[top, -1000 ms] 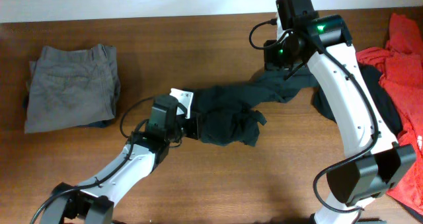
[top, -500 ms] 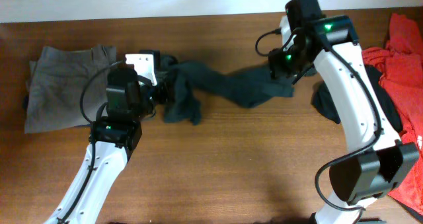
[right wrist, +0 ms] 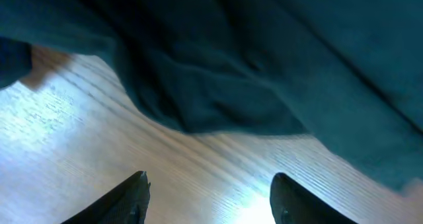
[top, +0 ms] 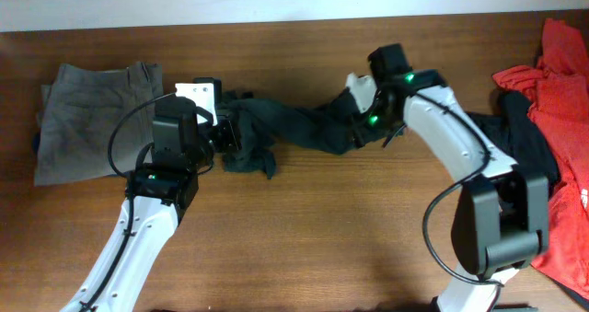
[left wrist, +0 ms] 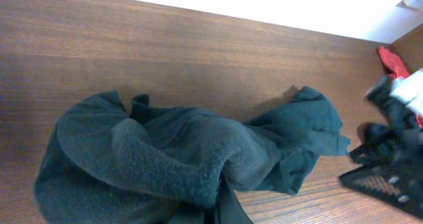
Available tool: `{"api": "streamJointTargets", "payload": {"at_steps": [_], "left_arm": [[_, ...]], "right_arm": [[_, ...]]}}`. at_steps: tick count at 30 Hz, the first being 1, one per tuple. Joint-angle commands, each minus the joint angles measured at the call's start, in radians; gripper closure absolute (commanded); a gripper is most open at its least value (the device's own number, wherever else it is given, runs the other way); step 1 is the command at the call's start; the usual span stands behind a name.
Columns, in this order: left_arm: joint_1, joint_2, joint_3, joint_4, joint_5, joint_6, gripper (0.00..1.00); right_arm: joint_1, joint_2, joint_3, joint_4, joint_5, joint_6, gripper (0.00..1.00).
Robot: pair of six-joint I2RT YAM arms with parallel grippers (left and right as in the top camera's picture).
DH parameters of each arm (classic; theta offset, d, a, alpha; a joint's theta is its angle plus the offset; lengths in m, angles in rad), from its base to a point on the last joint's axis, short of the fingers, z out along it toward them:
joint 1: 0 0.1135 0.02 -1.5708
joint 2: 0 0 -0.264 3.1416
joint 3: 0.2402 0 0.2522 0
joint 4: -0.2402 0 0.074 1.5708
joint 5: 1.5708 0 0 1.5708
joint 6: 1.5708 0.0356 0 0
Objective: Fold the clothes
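Observation:
My right gripper's fingers are above the cloth and short of it, so it will first go down toward my left gripper to get onto the garment's near edge.
A dark black-green garment (top: 294, 128) lies stretched in a crumpled band across the table's middle; no lettering shows on it. My left gripper (top: 230, 133) is shut on its bunched left end; in the left wrist view the cloth (left wrist: 165, 158) covers the jaws (left wrist: 218, 214). My right gripper (top: 362, 123) is at the garment's right end, open and empty. In the right wrist view its fingertips (right wrist: 135, 194) hang over bare wood, and the cloth (right wrist: 231, 65) lies just beyond them. Folded grey-khaki trousers (top: 101, 119) lie far left. A red garment (top: 561, 100) lies far right.
Another black garment (top: 520, 142) lies at the right beside the red one, partly under my right arm. The wooden table (top: 322, 248) meets a white wall at its far edge (top: 276, 19). My right arm also shows at the right edge of the left wrist view (left wrist: 396, 151).
My left gripper has pulled the garment's left end from the table's middle towards the back left. My right gripper has moved left and come down.

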Motion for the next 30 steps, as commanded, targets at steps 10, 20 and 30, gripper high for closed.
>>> {"api": "streamJointTargets", "payload": {"at_steps": [10,20,30], "left_arm": [[0.004,-0.003,0.003,-0.005,-0.010,0.017,1.00],[0.004,-0.003,0.003,-0.004,-0.013,0.017,0.99],[0.027,-0.012,0.027,0.029,-0.195,0.082,1.00]], "right_arm": [[0.138,0.020,-0.152,0.244,0.024,-0.102,0.37],[0.138,0.095,-0.151,0.271,0.031,-0.084,0.84],[0.073,-0.021,0.053,0.100,0.354,0.071,0.96]]}}
